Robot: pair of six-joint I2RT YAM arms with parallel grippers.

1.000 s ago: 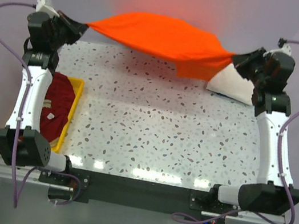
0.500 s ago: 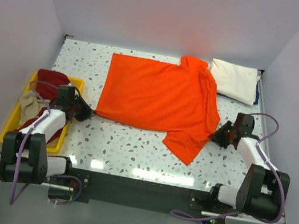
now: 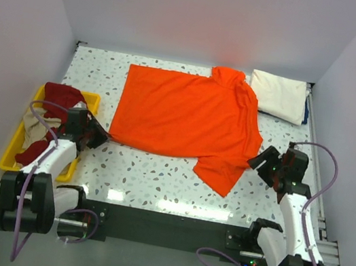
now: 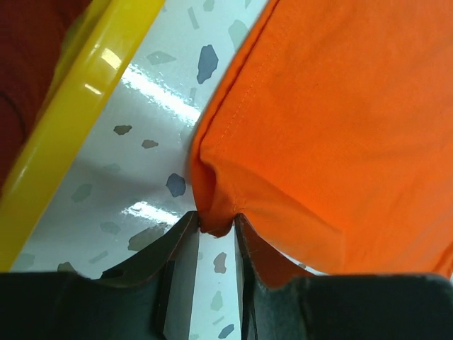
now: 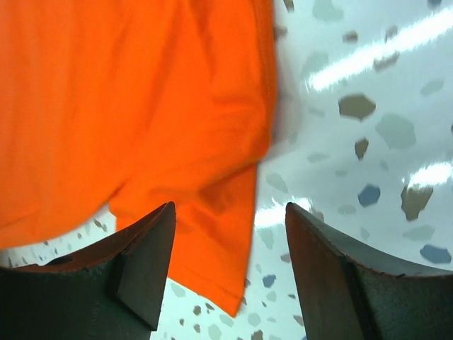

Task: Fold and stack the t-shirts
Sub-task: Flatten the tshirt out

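Note:
Next, my right gripper goes back and to the left in the top view, down onto the sleeve's near corner (image 3: 225, 192) (image 5: 234, 303). The sleeve sticks out toward the near edge of the table.
The bright orange t-shirt (image 3: 184, 117) lies spread flat on the speckled table, its collar toward the far right and one sleeve pointing at the near edge. My left gripper (image 3: 99, 136) sits low at the shirt's near-left corner. In the left wrist view its jaws (image 4: 216, 221) stand slightly parted, with the bunched orange corner (image 4: 340, 106) still lodged between the tips. My right gripper (image 3: 260, 163) is by the shirt's right edge, open wide (image 5: 230, 209), and the orange sleeve (image 5: 127, 106) lies loose on the table between and beyond its fingers.
A folded cream-white t-shirt (image 3: 278, 95) rests at the far right corner. A yellow tray (image 3: 12, 152) at the near left holds a dark red t-shirt (image 3: 60, 95) and a beige one (image 3: 33, 123); its rim (image 4: 78, 106) runs close beside my left gripper.
The orange shirt, held stretched in the air at the far side, has been drawn back and laid flat. Both grippers have since opened, and the right one has backed off the sleeve.

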